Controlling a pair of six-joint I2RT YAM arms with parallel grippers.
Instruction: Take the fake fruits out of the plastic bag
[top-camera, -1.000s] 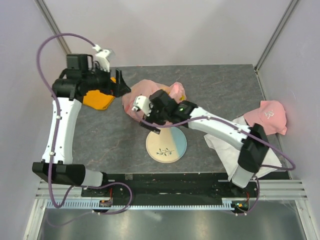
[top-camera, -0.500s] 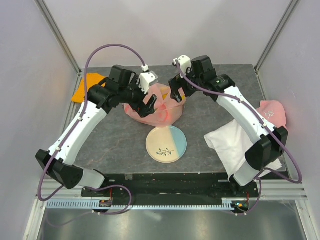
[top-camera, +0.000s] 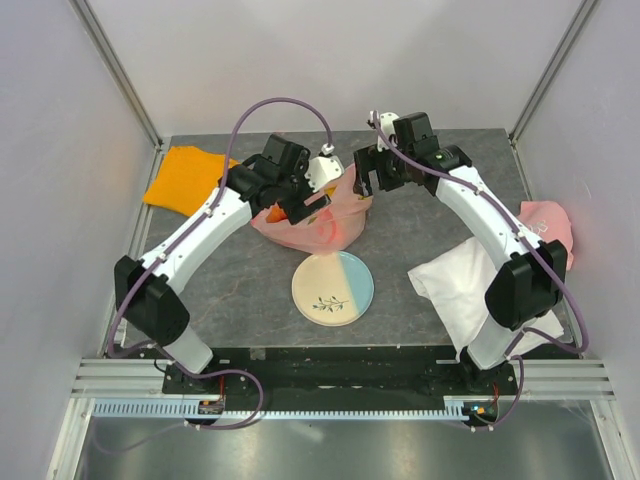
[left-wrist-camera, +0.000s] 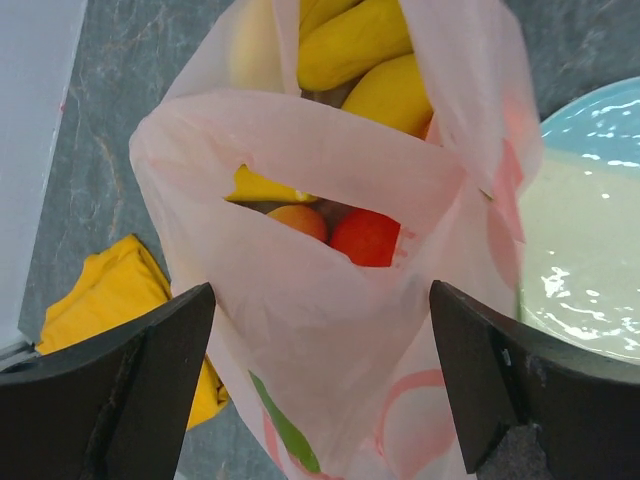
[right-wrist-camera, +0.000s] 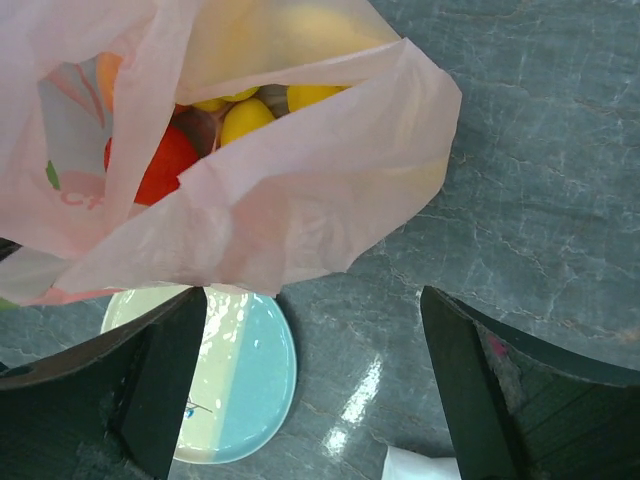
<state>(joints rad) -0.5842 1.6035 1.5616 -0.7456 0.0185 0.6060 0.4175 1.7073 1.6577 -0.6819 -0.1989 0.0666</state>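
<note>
My left gripper edges outward from the plate next and closes on the bag's rim (left-wrist-camera: 312, 272) beside the red fruit, because that film already stands between its open fingers.
The pink plastic bag (top-camera: 322, 222) lies on the grey table behind the plate, mouth open. Through the opening in the left wrist view (left-wrist-camera: 330, 330) I see the fake fruits: yellow bananas (left-wrist-camera: 352, 42), a red piece (left-wrist-camera: 366, 238) and a peach one (left-wrist-camera: 299, 221). The right wrist view shows the bag (right-wrist-camera: 270, 190) with a red fruit (right-wrist-camera: 160, 165) and a yellow one (right-wrist-camera: 245, 117). My left gripper (top-camera: 300, 205) (left-wrist-camera: 320, 390) hangs open over the bag's left side, fingers straddling the film. Over the bag's back right edge, my right gripper (top-camera: 366, 180) (right-wrist-camera: 315, 390) stands open and empty.
A cream and blue plate (top-camera: 333, 288) (left-wrist-camera: 590, 250) (right-wrist-camera: 235, 400) lies just in front of the bag. A folded orange cloth (top-camera: 185, 178) (left-wrist-camera: 105, 305) is at the back left. A white cloth (top-camera: 465, 290) and a pink cap (top-camera: 545, 228) lie at the right.
My left arm swung from the orange cloth across to the bag. The right arm left the bag's front and now reaches in from the back right. Both grippers stayed open.
</note>
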